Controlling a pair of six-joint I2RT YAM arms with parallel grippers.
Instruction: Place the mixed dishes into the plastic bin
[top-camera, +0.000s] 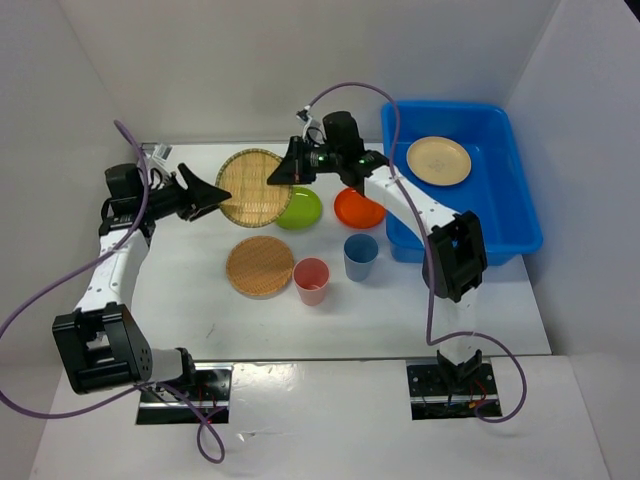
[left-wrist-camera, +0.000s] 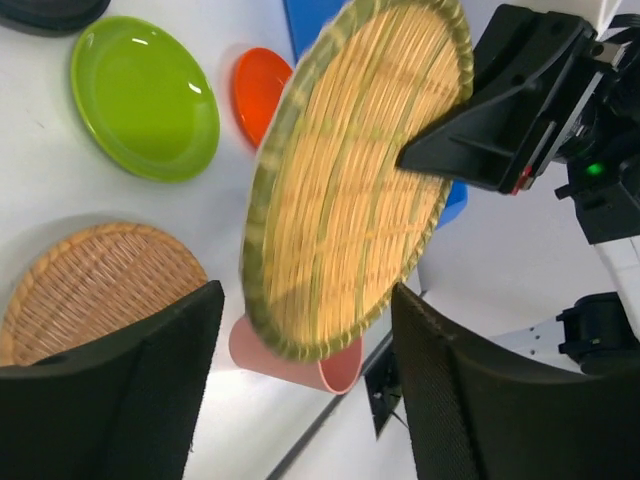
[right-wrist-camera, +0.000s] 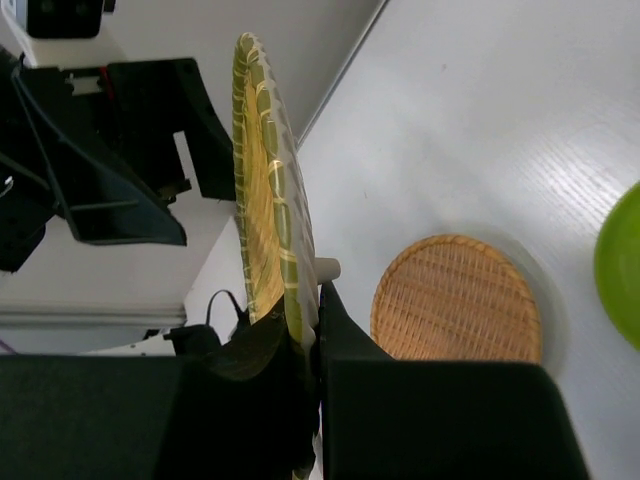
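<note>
My right gripper holds the tray and needs to swing over the blue plastic bin (top-camera: 500, 140). It needs to lower the tray onto the tan plate (top-camera: 438, 160), since my left gripper's open fingers leave it free.
A green-rimmed bamboo tray (top-camera: 250, 185) is held tilted, its broad face turned up, above the table's far left. My right gripper (top-camera: 283, 172) is shut on its rim (right-wrist-camera: 262, 180), with the fingers (right-wrist-camera: 340, 340) pinching it. My left gripper (top-camera: 215, 198) is open, and its fingers (left-wrist-camera: 440, 380) stand apart on either side of the tray's opposite edge (left-wrist-camera: 350, 190). On the table lie a brown bamboo tray (top-camera: 260, 265), a lime plate (top-camera: 300, 208), an orange plate (top-camera: 358, 208), a pink cup (top-camera: 311, 280) and a blue cup (top-camera: 360, 256). A tan plate (top-camera: 438, 160) lies in the blue plastic bin (top-camera: 500, 140).
The bin stands at the far right, with my right arm reaching leftward past its near-left corner. A black plate's edge (left-wrist-camera: 50, 10) shows beyond the lime plate (left-wrist-camera: 145, 95). White walls close in the table on three sides.
</note>
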